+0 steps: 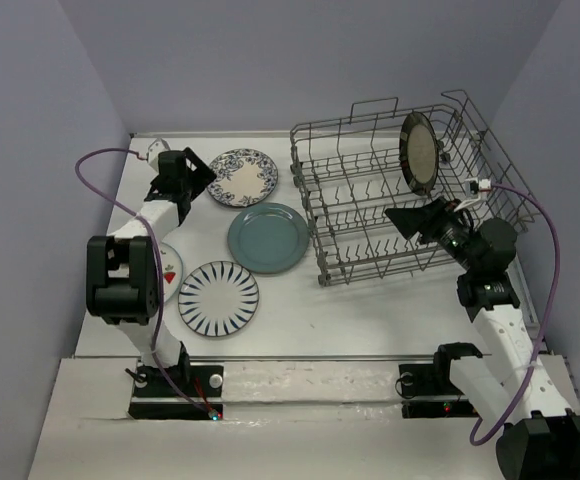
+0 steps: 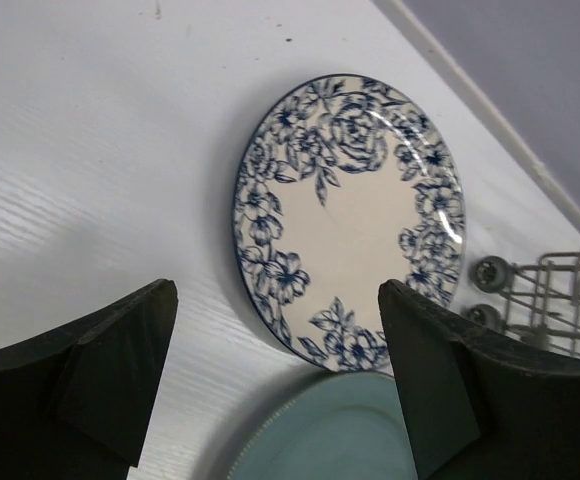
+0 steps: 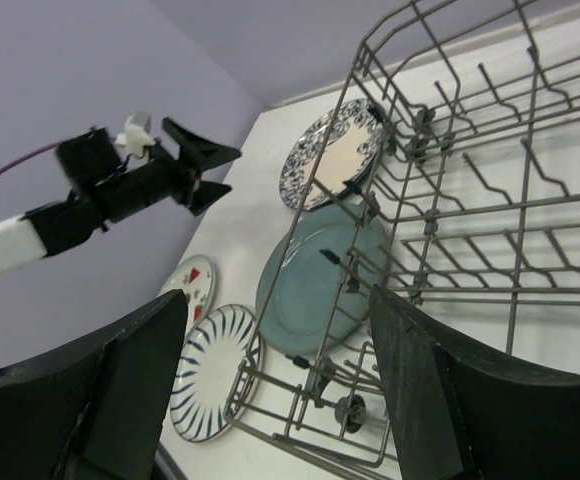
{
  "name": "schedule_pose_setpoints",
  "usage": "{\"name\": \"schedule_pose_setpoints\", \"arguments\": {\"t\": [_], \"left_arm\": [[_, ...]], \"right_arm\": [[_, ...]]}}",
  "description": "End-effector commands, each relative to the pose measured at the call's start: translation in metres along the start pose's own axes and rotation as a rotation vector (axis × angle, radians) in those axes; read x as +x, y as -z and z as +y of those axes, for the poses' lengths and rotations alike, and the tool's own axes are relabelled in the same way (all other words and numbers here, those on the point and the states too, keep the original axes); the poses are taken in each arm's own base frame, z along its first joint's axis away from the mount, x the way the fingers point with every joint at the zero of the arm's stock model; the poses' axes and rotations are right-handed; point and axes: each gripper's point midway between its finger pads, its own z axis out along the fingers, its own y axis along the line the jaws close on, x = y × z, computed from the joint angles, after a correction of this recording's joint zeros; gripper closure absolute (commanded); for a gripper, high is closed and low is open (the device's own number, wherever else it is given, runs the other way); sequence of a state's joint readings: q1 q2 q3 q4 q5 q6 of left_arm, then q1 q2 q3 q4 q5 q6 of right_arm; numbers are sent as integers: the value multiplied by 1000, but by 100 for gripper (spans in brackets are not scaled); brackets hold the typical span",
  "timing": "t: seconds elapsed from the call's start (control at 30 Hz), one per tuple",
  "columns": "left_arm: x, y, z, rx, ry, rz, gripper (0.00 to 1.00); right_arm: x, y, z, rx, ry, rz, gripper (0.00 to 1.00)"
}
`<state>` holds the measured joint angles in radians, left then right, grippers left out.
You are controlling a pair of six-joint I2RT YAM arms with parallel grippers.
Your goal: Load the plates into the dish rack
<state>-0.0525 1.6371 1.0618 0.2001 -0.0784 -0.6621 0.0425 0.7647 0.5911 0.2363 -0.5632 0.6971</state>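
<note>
The floral plate's edge opposite the rack is clear of the teal plate, so the left gripper should go down and toward the rack next and close there.
The dish rack stands at the right, with the tan, dark-rimmed plate upright in its far end. The blue-floral plate, teal plate, black-striped plate and the plate with red marks lie flat on the table to its left. My left gripper is open and empty just left of the floral plate, above its near edge. My right gripper is open and empty over the rack's near half.
The left arm's elbow covers part of the plate with red marks. The teal plate's edge lies beside the floral plate. Purple walls close in the left, back and right. The rack's raised handles stand at its far right.
</note>
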Motion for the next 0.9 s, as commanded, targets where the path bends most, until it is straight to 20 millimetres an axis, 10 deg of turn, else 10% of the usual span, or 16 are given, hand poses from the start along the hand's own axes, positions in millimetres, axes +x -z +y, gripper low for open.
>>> {"name": "schedule_pose_setpoints", "arguments": {"t": [0.0, 0.6, 0.73, 0.87], "left_arm": [[-3, -38, 11, -59, -62, 24, 8], [51, -104, -4, 91, 38, 170, 24], [58, -110, -2, 97, 72, 178, 35], [53, -110, -5, 118, 116, 140, 68]], "right_arm": [[11, 7, 24, -121, -3, 39, 22], [28, -4, 7, -97, -32, 96, 23], [27, -6, 9, -97, -32, 97, 24], [25, -7, 8, -92, -37, 95, 24]]}}
